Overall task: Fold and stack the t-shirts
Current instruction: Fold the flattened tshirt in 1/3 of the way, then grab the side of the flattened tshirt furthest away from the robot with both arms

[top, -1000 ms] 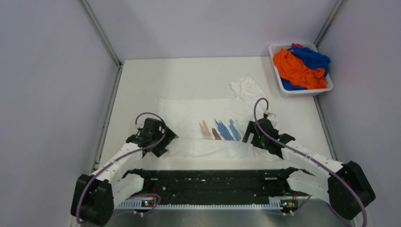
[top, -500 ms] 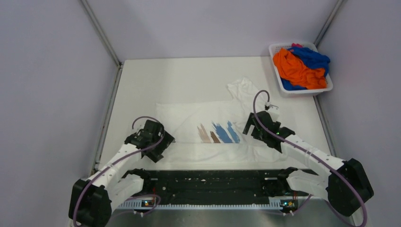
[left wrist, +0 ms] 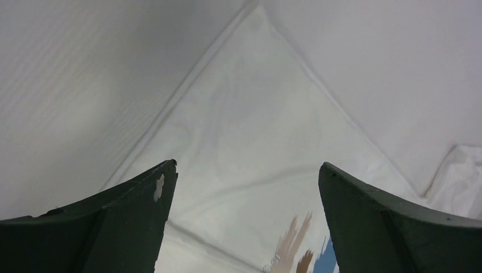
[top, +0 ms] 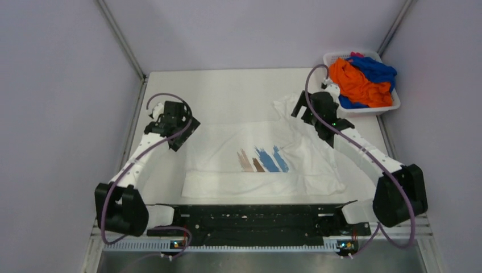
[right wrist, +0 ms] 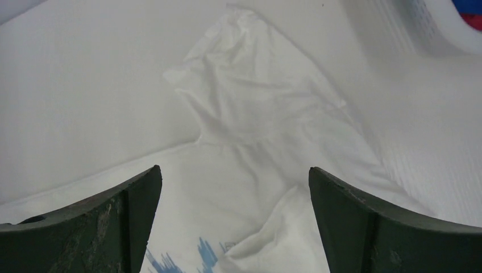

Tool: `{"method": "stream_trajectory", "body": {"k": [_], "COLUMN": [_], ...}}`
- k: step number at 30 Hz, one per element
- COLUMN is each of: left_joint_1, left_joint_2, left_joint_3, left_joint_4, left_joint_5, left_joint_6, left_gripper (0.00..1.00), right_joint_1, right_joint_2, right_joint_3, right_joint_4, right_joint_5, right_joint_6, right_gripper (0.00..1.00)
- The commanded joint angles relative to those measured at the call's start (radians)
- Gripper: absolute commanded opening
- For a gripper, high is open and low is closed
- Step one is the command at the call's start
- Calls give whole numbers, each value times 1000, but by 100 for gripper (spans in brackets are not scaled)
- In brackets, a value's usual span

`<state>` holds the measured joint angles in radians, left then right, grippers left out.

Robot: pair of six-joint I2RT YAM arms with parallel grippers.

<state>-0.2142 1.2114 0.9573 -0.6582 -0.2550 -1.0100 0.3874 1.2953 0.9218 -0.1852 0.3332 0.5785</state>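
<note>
My left gripper should next reach outward and down to close on the thin edge of the white t-shirt's flat far corner (left wrist: pixel 258 11), which lies below and outward.
The white t-shirt (top: pixel 250 148), with its blue and brown print (top: pixel 262 160), lies spread on the table, one sleeve (top: pixel 287 108) bunched at the far right. My left gripper (top: pixel 177 126) is open and empty above the shirt's far left corner (left wrist: pixel 250 68). My right gripper (top: pixel 307 112) is open and empty above the bunched sleeve (right wrist: pixel 256 85). Orange (top: pixel 355 82), blue (top: pixel 376 69) and pink-red (top: pixel 356 55) shirts lie heaped in the basket.
The white plastic basket (top: pixel 369 109) stands at the far right corner of the table, and its wall shows in the right wrist view (right wrist: pixel 449 34). Grey walls close in the table on the left, the right and the back.
Both grippers have moved from the shirt's near part out to its far side, the left to the far left corner, the right to the sleeve. The shirt's near edge lies closer to the bases.
</note>
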Motion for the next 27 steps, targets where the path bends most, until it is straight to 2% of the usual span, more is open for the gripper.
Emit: {"method": "stream_trajectory", "body": {"k": [1,5,9,12,18,21,25,27], "left_joint_1": [122,160,168,171,174,175,174,174], "left_joint_2": [205,443,633,724,808,834,871,880], "left_joint_3": [140,312,478,547,575,603,646,650], "left_joint_4": [65,67,-9,-35,-9,-21,-64,-69], "left_joint_5": [13,4,-39,-72,-59,-27,-19,-21], "left_joint_6": [126,156,163,169,160,169,161,158], "left_gripper": [99,99,94,88,77,68,62,54], "right_joint_1": [-56,-97,-125,-137,-141,-141,-140,-141], "right_joint_2": [170,371,558,665,807,854,895,905], "right_joint_3": [168,323,496,600,755,796,830,839], "right_joint_4": [79,61,28,17,-10,-7,-3,-1], "right_joint_5": [-30,-61,-113,-104,-105,-85,-67,-72], "right_joint_6": [-130,-192,-211,-215,-245,-263,-274,-280], "right_gripper": [99,99,99,99,99,99,99,99]}}
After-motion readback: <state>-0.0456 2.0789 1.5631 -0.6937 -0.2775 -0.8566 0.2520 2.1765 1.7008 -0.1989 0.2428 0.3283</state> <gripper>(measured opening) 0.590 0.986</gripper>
